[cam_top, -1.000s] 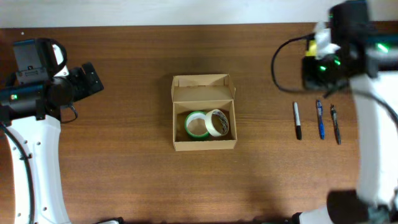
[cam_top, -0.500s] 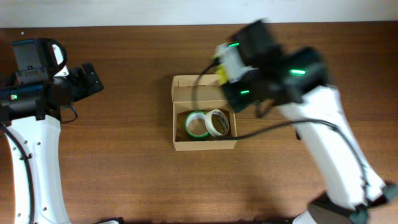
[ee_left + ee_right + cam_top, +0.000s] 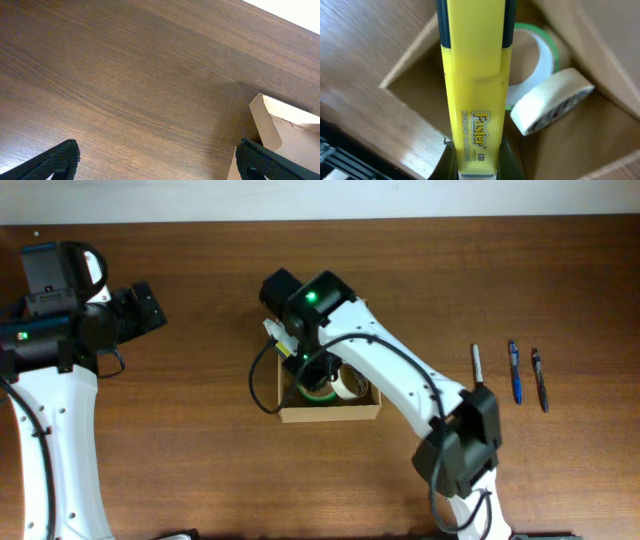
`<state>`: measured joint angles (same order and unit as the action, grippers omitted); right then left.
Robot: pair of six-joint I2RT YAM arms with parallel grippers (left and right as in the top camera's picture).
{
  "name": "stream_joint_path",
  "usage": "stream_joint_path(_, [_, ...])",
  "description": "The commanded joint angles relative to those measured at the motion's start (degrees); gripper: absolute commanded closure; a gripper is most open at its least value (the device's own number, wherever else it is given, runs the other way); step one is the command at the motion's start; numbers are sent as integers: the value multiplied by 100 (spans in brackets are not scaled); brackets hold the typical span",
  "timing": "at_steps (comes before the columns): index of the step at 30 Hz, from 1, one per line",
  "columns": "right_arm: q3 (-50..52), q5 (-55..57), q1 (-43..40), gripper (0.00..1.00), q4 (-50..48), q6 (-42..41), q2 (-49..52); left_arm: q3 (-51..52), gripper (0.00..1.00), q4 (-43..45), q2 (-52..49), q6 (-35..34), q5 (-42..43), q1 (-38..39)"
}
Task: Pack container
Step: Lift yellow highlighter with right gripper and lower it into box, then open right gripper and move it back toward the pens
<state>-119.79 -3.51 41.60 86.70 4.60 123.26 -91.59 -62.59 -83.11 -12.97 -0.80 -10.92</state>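
Note:
My right gripper holds the yellow highlighter [image 3: 475,85] and next needs to lower it into the open box toward the green tape roll, then open there.
The container [image 3: 330,416] is a small tan cardboard box with its flap lid open at the table's middle. It holds a green tape roll [image 3: 542,50] and a cream tape roll [image 3: 552,105], also seen in the overhead view [image 3: 352,385]. My right gripper [image 3: 476,161] is shut on a yellow highlighter [image 3: 475,85] and holds it over the box's left part. The overhead view shows that gripper [image 3: 300,355] above the box. My left gripper [image 3: 157,165] is open and empty over bare table, left of the box corner [image 3: 280,127], and sits far left in the overhead view [image 3: 140,308].
A black marker [image 3: 478,373], a blue pen [image 3: 515,370] and a dark pen [image 3: 539,380] lie side by side on the table right of the box. The right arm stretches across the box's right side.
My right arm has swung from the far right of the table to over the box, carrying the yellow highlighter. The left arm has not moved.

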Motion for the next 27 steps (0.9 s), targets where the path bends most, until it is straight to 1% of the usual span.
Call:
stream_joint_path(1, [232,-103,0,96,-76,238,153,0,1,2,13,107,42,-26])
stream_joint_path(11, [1237,-92,-125,96,-498,446,162,0,1,2,13,107,44,-26])
stream_joint_path(19, [1362,-57,-308,96,-542,614,162,0,1,2,13,107,44,-26])
stream_joint_path(20, [1362,-55,-328,93,-551,616,162,0,1,2,13,107,44,-26])
stream_joint_path(22, [1362,-52,-352,82,-557,616,162,0,1,2,13,107,44,-26])
stream_joint_path(23, [1360,-39,-356,69,-557,614,162,0,1,2,13,107,44,-26])
stream_joint_path(24, [1360,-33,-374,60,-553,612,160,0,1,4,13,107,42,-26])
stream_joint_path(25, [1340,-39,-376,54,-549,608,151,0,1,7,13,107,42,-26])
stream_joint_path(27, [1209,-35,-376,50,-498,592,140,0,1,24,13,107,44,-26])
